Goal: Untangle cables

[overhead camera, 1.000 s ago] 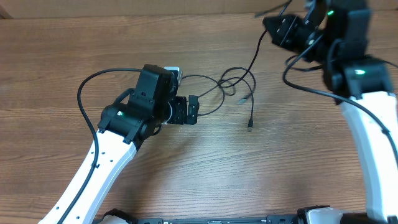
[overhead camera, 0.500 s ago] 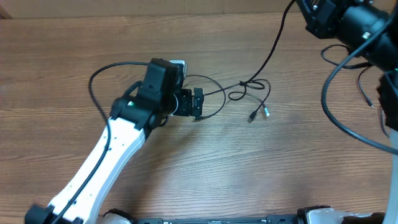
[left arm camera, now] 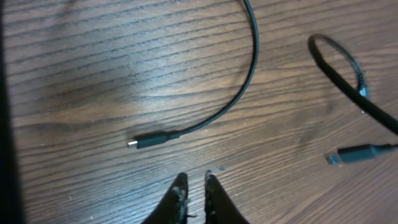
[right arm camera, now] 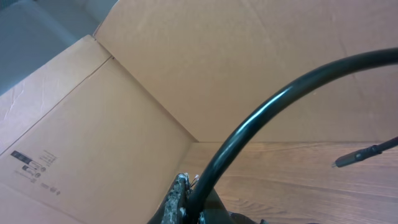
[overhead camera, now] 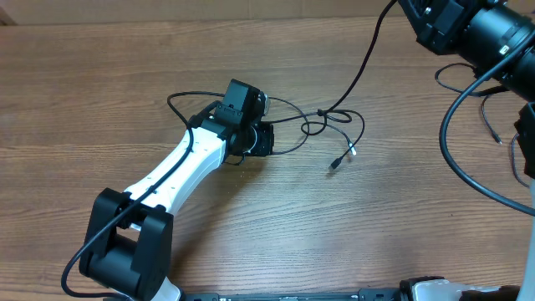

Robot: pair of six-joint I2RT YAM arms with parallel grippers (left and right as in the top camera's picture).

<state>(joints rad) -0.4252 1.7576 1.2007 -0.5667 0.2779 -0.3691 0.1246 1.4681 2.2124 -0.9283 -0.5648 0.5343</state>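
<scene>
The other cables lie right of my right gripper in the overhead view, so I will pull the piece of thin cable toward them, away from the loops, but it will slip out of my shut fingers before I open them.
Thin black cables (overhead camera: 328, 122) lie in loose loops at the table's middle, with two silvery plug ends (overhead camera: 342, 159) just to the right. One strand (overhead camera: 365, 60) rises from the loops to the top right. My right gripper (right arm camera: 189, 186) is shut on that strand (right arm camera: 261, 115). My left gripper (overhead camera: 264, 139) sits at the loops' left edge. In the left wrist view its fingertips (left arm camera: 180, 190) stand almost together over bare wood with nothing between them. Ahead of them lie a curved cable with a plug (left arm camera: 149, 141), then a second loop (left arm camera: 348, 68) and a plug (left arm camera: 357, 153).
A cardboard box wall (right arm camera: 217, 62) stands behind the table's far edge. The right arm (overhead camera: 485, 42) fills the top right corner, with its own thicker cords (overhead camera: 468, 167) hanging below. The left arm (overhead camera: 167, 180) lies across the table from the bottom left.
My left gripper has closed from wide open and moved right toward the loops. The right gripper has carried its strand up and right, dragging the loops and one plug a little rightward.
</scene>
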